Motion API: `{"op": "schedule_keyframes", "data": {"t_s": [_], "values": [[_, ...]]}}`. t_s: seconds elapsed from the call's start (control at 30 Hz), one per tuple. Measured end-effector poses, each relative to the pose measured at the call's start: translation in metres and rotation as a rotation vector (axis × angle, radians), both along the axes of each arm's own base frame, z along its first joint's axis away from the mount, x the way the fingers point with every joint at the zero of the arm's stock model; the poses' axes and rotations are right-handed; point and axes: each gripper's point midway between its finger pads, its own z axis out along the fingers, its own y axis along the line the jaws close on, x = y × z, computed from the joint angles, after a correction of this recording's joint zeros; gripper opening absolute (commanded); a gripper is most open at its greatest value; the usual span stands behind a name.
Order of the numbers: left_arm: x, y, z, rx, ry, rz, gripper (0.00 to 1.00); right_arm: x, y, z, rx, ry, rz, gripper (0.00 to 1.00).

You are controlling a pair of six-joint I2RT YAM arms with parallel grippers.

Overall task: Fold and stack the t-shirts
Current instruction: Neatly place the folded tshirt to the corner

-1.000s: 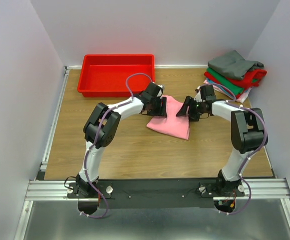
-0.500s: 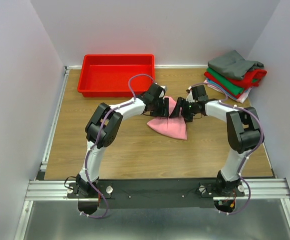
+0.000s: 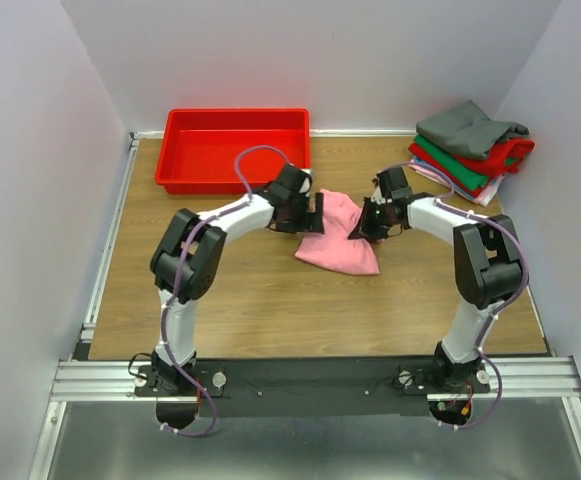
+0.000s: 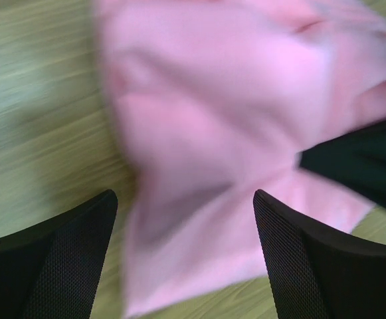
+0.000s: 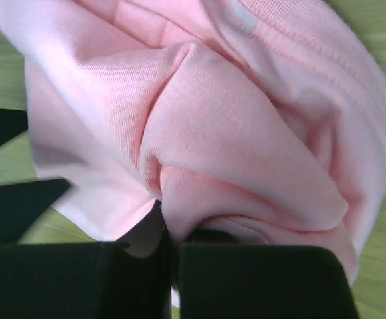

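The grey t-shirt (image 3: 466, 131) is on top of the stack. My right gripper should carry the pink t-shirt up and outward toward the stack and let it go over that grey one.
The light pink t-shirt (image 3: 338, 238) lies bunched on the wooden table (image 3: 250, 300) between my two grippers. My right gripper (image 3: 359, 229) is at its right edge; in the right wrist view that gripper (image 5: 173, 242) is shut and pinches a fold of the pink t-shirt (image 5: 232, 133). My left gripper (image 3: 316, 214) stands at the shirt's left edge. In the left wrist view it (image 4: 186, 232) is wide open, hovering over the blurred pink t-shirt (image 4: 232, 119) without gripping it. Folded grey, red and green t-shirts (image 3: 470, 148) are stacked at the back right.
A red plastic tray (image 3: 235, 150) sits at the back left against the wall. White walls close in the table on three sides. A metal rail (image 3: 110, 230) runs along the table's left edge. The two arm bases stand at the near edge.
The right gripper has shut on the pink shirt's right edge. The left gripper has opened wider and drawn back to the left. The shirt is more bunched.
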Motion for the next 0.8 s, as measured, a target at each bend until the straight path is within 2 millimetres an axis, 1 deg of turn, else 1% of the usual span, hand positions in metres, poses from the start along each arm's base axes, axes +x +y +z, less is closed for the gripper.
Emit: {"op": "schedule_keyframes", "data": {"t_s": [0.07,0.1,0.17,0.2,0.23,0.27,0.3,0.37,0.4,0.47,0.57,0.63,0.67,0.73,0.8], "values": [[0.002,0.022,0.006,0.022,-0.003,0.036,0.91,0.006,-0.008,0.010,-0.054,-0.022,-0.007,0.01],[0.004,0.036,0.015,0.026,-0.015,0.060,0.91,0.010,-0.011,0.015,-0.075,-0.032,-0.010,0.01],[0.010,0.054,0.032,0.030,-0.050,0.092,0.91,0.017,-0.018,0.026,-0.119,-0.053,-0.018,0.01],[0.011,0.059,0.043,0.025,-0.072,0.100,0.91,0.023,-0.020,0.034,-0.139,-0.070,-0.018,0.01],[0.012,0.062,0.053,0.019,-0.094,0.103,0.91,0.031,-0.022,0.044,-0.157,-0.098,-0.020,0.01],[0.011,0.063,0.061,0.011,-0.112,0.100,0.91,0.034,-0.025,0.048,-0.174,-0.110,-0.021,0.01],[0.008,0.063,0.074,-0.002,-0.138,0.095,0.91,0.041,-0.028,0.057,-0.190,-0.131,-0.025,0.01],[0.002,0.062,0.088,-0.019,-0.166,0.085,0.91,0.047,-0.032,0.068,-0.219,-0.151,-0.028,0.01],[0.000,0.063,0.092,-0.025,-0.174,0.083,0.91,0.052,-0.035,0.077,-0.235,-0.167,-0.028,0.01],[-0.008,0.064,0.098,-0.039,-0.181,0.072,0.91,0.058,-0.040,0.088,-0.268,-0.184,-0.034,0.01],[-0.020,0.068,0.095,-0.044,-0.171,0.063,0.91,0.071,-0.046,0.103,-0.304,-0.208,-0.044,0.01],[-0.028,0.071,0.093,-0.045,-0.163,0.059,0.91,0.084,-0.049,0.115,-0.330,-0.239,-0.049,0.01],[-0.033,0.073,0.092,-0.045,-0.161,0.057,0.91,0.088,-0.051,0.118,-0.337,-0.243,-0.051,0.01],[-0.042,0.078,0.092,-0.046,-0.160,0.058,0.91,0.104,-0.053,0.130,-0.357,-0.274,-0.060,0.01],[-0.045,0.080,0.094,-0.052,-0.166,0.059,0.91,0.117,-0.058,0.138,-0.370,-0.293,-0.073,0.01]]}}
